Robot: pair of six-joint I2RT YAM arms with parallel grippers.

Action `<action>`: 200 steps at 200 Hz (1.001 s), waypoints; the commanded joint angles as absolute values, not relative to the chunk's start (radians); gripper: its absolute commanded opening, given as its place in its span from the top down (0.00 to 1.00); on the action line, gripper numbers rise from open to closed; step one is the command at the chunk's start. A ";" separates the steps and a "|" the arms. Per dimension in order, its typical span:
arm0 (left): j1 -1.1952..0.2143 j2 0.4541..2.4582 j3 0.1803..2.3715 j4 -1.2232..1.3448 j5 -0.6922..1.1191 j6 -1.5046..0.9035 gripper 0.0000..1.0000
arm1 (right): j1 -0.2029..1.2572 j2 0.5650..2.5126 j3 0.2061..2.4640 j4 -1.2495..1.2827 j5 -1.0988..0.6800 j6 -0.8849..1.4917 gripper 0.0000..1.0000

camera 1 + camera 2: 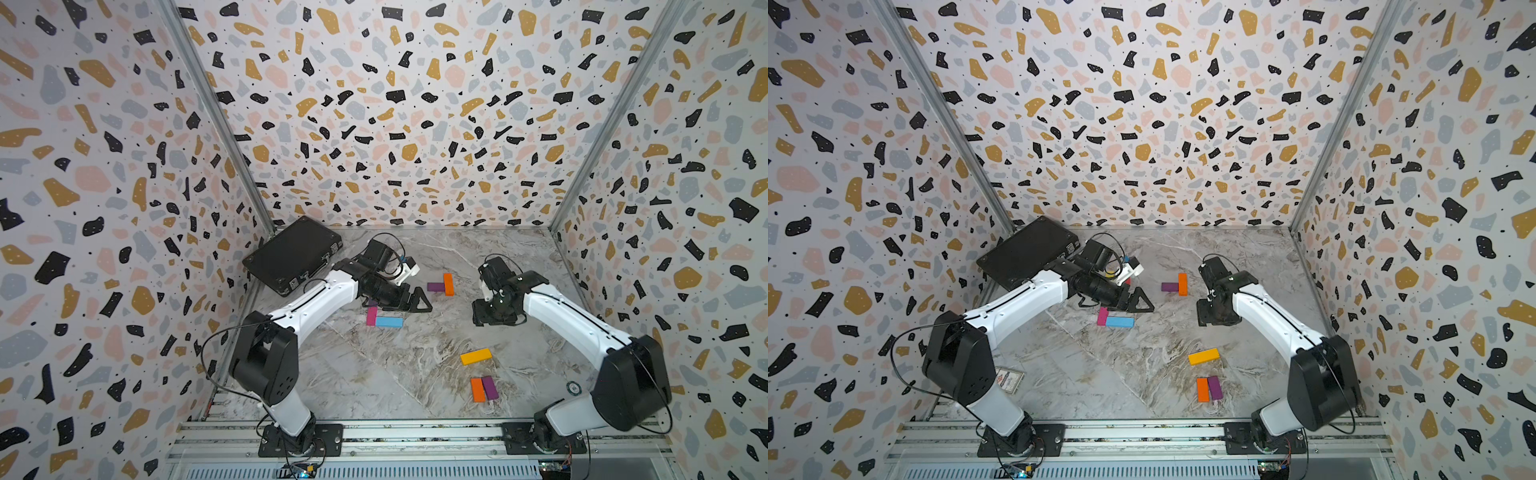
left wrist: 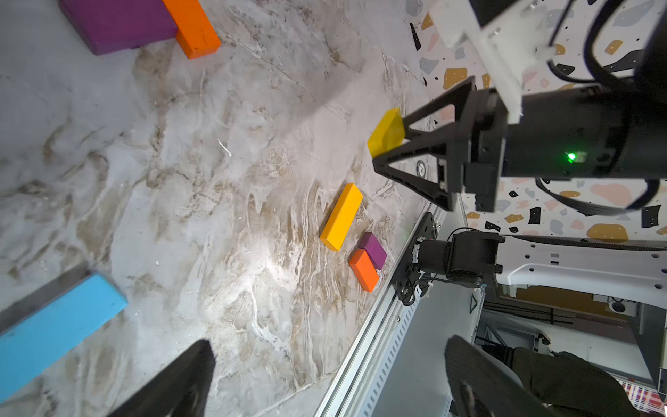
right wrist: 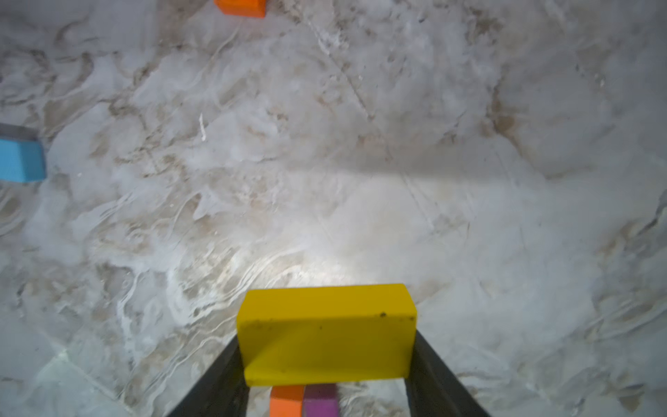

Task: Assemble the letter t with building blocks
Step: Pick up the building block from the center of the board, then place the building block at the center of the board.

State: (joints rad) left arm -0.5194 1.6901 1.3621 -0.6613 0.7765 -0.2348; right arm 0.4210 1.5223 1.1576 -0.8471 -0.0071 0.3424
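I should next move my right gripper outward and down to release the yellow block (image 3: 325, 332) on the bare marble (image 3: 330, 29) beside the mid-table orange block, opposite its purple neighbour.
My right gripper (image 3: 326, 361) is shut on a yellow block (image 3: 325, 332), held above the marble table right of centre; the left wrist view also shows this yellow block (image 2: 387, 133) between the black fingers. In a top view the right gripper (image 1: 494, 316) hides it. My left gripper (image 1: 415, 301) hangs open and empty (image 2: 325, 379) near a pink block (image 1: 371, 316) and a blue block (image 1: 389, 321). At mid-table a purple block (image 1: 435, 286) butts against the side of an orange block (image 1: 448, 284). Nearer the front lie a long yellow-orange block (image 1: 476, 356), an orange block (image 1: 477, 390) and a purple block (image 1: 490, 387).
A black case (image 1: 291, 255) leans at the back left corner beside the left arm. A small card (image 1: 1009, 379) lies by the left arm's base and a round token (image 1: 573, 387) by the right one. A metal rail (image 1: 374, 432) runs along the front edge.
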 commanded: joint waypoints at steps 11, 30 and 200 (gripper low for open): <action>-0.500 1.755 1.443 -0.711 0.772 -0.197 0.00 | 0.379 1.642 1.241 -0.731 -0.084 0.124 0.42; -0.485 1.798 1.483 -0.722 0.782 -0.199 0.00 | 0.365 1.747 1.312 -0.710 -0.084 0.087 0.42; -0.436 1.885 1.537 -0.734 0.811 -0.188 0.00 | 0.319 2.063 1.515 -0.692 -0.083 0.202 0.40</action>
State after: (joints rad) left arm -0.4397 1.8759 1.5066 -0.7334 0.7883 -0.1974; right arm 0.3210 2.0525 1.4948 -0.6785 -0.0792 0.1867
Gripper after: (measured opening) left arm 0.995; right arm 0.637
